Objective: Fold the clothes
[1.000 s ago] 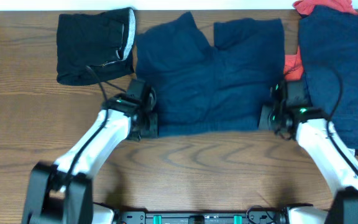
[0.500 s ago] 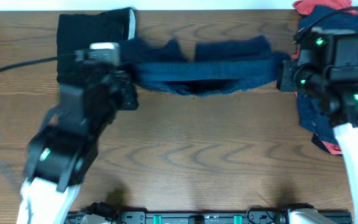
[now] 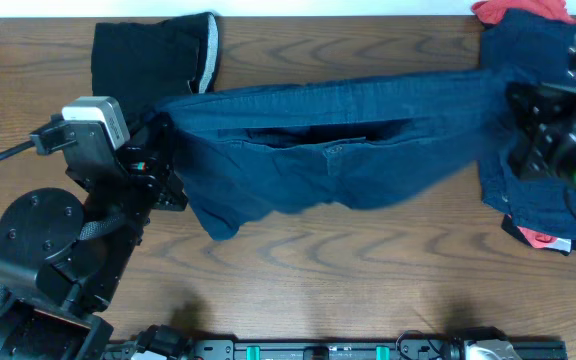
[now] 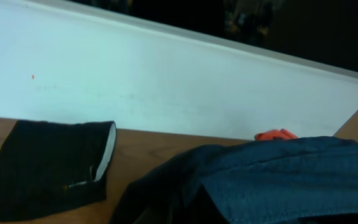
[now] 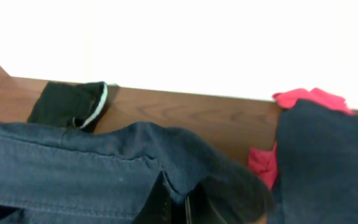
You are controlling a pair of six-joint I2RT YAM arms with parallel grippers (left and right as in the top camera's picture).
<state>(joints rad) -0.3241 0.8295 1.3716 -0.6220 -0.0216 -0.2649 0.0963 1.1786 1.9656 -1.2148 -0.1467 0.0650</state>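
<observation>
I next need to lower the waistband's corner outward with my left gripper onto the bare tabletop beside the grey band and release it there.
The navy-blue shorts [image 3: 328,150] hang stretched in the air between my two grippers, waistband up, legs drooping toward the table. My left gripper [image 3: 163,145] is shut on the shorts' left corner; the cloth fills the bottom of the left wrist view [image 4: 272,180]. My right gripper [image 3: 513,105] is shut on the right corner, and its dark fingers pinch the fabric in the right wrist view [image 5: 185,199]. A folded black piece with a grey band [image 3: 153,70] lies at the back left.
A pile of navy clothes [image 3: 543,190] with red-orange pieces [image 3: 523,10] lies at the right edge. A white wall [image 4: 166,81] runs behind the table [image 3: 298,290]. A rail with green marks [image 3: 328,350] lies along the front edge.
Both grippers have lifted the shorts off the table and pulled them taut; the arms have risen toward the camera and the shorts now hang open, wider than before.
</observation>
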